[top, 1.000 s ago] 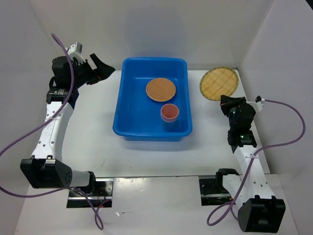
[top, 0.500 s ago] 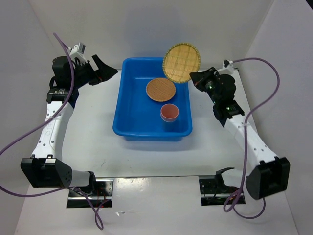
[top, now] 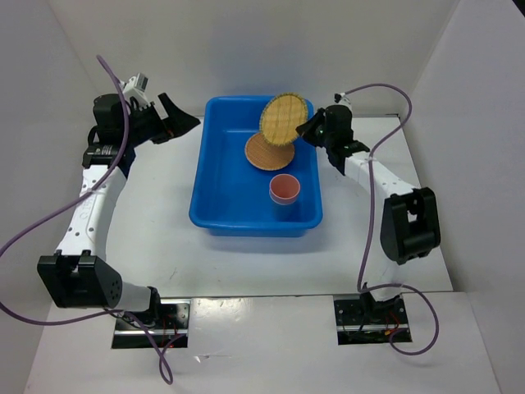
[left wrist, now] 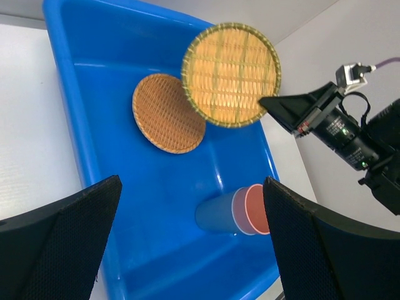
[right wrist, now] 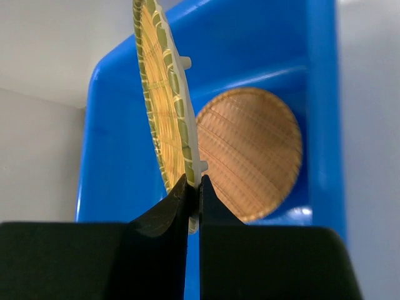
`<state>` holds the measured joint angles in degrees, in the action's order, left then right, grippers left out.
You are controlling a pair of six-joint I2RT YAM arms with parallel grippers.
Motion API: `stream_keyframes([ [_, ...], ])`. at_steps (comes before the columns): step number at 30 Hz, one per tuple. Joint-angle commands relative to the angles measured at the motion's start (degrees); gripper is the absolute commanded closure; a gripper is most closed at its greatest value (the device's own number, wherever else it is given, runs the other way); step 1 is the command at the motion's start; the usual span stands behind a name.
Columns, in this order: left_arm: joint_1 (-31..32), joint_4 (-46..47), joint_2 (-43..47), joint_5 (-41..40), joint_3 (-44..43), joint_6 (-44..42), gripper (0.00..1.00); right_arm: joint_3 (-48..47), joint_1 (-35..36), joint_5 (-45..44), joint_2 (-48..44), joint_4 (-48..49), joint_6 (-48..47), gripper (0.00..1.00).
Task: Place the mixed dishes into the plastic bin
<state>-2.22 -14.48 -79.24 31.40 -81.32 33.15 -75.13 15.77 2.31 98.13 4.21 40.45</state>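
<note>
My right gripper will next bring down the yellow-green woven plate [top: 284,119], which is still high and off-center, toward the tan plate, moving left in the top view.
The blue plastic bin [top: 221,185] stands at the table's middle back. Inside are a tan woven plate [top: 262,154] and a pink cup nested in a blue cup [top: 285,189]. My right gripper [top: 305,129] is shut on the rim of a yellow-green woven plate [top: 284,119] and holds it tilted on edge above the bin's far right part, over the lying plate. In the right wrist view the held plate [right wrist: 164,106] stands edge-on between my fingers [right wrist: 195,190]. My left gripper [top: 182,121] is open and empty, left of the bin's far corner. The black, orange and lime-green plates are out of view.
White walls close in the table at the back and both sides. The left wrist view looks down into the bin [left wrist: 75,94] with the cups [left wrist: 234,209] standing near its right wall. Purple cables loop from both arms.
My right gripper has carried the yellow-green woven plate from the table's back right to the left, over the bin's far right part. The left arm has barely moved.
</note>
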Motion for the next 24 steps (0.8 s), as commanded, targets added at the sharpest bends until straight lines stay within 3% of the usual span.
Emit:
stream_keyframes([
  [1, -0.3, 1.7, -0.7, 1.2, -0.5, -1.2, 0.00, -8.2, 1.5, -1.0, 3.5, 1.7, -1.2, 1.00],
  [13, -0.9, 1.7, -1.3, 1.2, -0.5, -1.7, 0.00, -16.6, 2.6, 2.6, 14.7, -5.9, -0.5, 1.00],
  [24, -0.9, 1.7, -1.3, 1.2, 0.0, -1.7, 0.00, -18.2, 3.7, 2.0, 16.6, -7.8, -0.5, 1.00],
])
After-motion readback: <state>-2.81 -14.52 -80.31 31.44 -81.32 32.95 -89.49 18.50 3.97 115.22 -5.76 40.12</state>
